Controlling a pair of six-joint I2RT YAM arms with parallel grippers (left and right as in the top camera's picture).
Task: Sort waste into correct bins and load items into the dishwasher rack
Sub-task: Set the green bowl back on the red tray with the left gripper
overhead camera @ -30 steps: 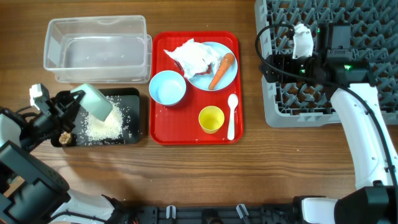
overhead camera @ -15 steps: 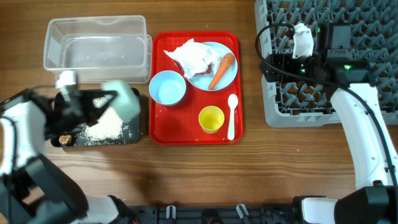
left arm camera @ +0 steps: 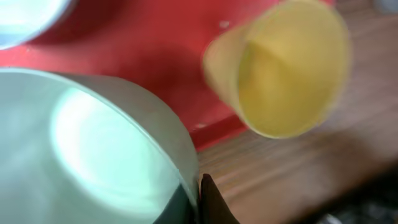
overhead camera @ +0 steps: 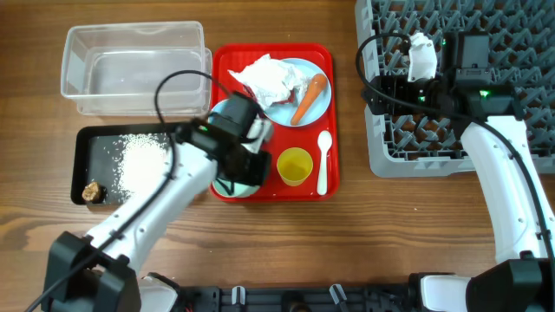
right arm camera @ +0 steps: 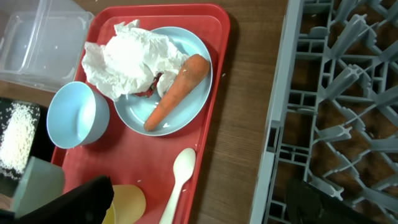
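The empty mint green bowl hangs above the red tray, so next I will move my left gripper down to the red tray's front corner [overhead camera: 232, 187] beside the yellow cup and let go of the bowl's rim.
My left gripper [overhead camera: 252, 149] is shut on the rim of the mint green bowl [left arm camera: 93, 149], held over the front of the red tray beside the yellow cup [left arm camera: 286, 74]. The light blue bowl [overhead camera: 224, 114] is partly hidden by that arm. On the light blue plate [right arm camera: 186, 50] lie the carrot [right arm camera: 177, 90], a crumpled napkin [right arm camera: 127, 59] and a bit of red wrapper [right arm camera: 148, 93]. A white spoon [right arm camera: 177, 180] rests at the tray's right edge. Rice [overhead camera: 141, 160] and a brown scrap [overhead camera: 90, 189] sit in the black tray [overhead camera: 87, 139]. My right gripper [right arm camera: 208, 208] stands open at the left edge of the grey rack [overhead camera: 460, 130].
The clear tub [overhead camera: 134, 68] stands behind the black tray. The red serving tray [overhead camera: 269, 186] lies between the bins and the rack. A strip of bare wood separates tray and rack.
My left arm has swung right from above the black tray to the red tray, carrying the mint green bowl. The right arm has not moved.
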